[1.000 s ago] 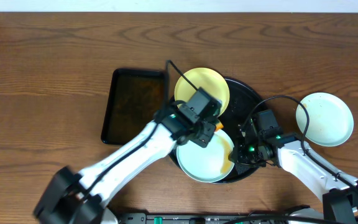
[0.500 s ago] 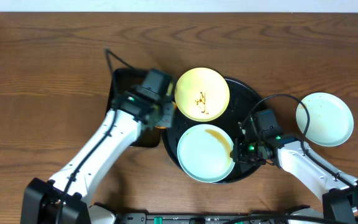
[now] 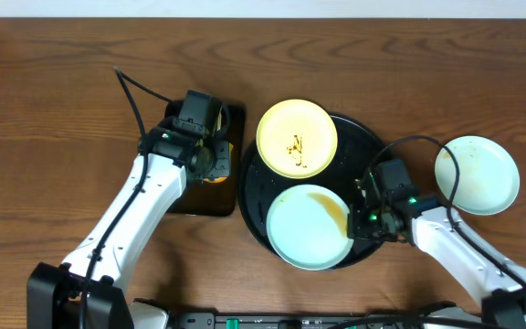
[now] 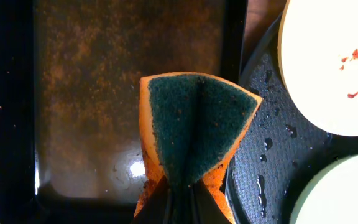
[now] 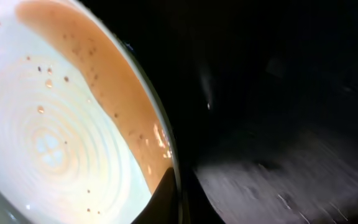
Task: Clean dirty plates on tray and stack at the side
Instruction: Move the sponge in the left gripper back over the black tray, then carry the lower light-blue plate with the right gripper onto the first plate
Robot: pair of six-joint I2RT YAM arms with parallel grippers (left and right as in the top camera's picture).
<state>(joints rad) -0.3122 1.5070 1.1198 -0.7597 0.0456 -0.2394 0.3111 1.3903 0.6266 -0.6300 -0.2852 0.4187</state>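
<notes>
My right gripper next lifts, swings over the second mint-blue plate [image 3: 484, 175], to its right in the overhead view, and lowers to release there.
The round black tray [image 3: 368, 146] holds a pale yellow plate [image 3: 297, 137] with small brown smears and a mint-blue plate [image 3: 307, 227] with brown liquid pooled along its right rim. My right gripper [image 3: 365, 222] is shut on that mint-blue plate's rim [image 5: 166, 155]. A second mint-blue plate [image 3: 478, 175] lies on the table right of the tray. My left gripper [image 3: 210, 163] is shut on an orange sponge with a dark green pad [image 4: 194, 130], held over the rectangular tray's right side.
A rectangular black tray [image 3: 173, 160] with brownish water lies left of the round tray; in the left wrist view [image 4: 104, 93] it fills the left. Water drops lie on the round tray [image 4: 272, 149]. A black cable arcs over the round tray's right side.
My left gripper has moved left with the sponge, from over the mint-blue plate to the rectangular tray. The mint-blue plate held by my right gripper has shifted slightly right.
</notes>
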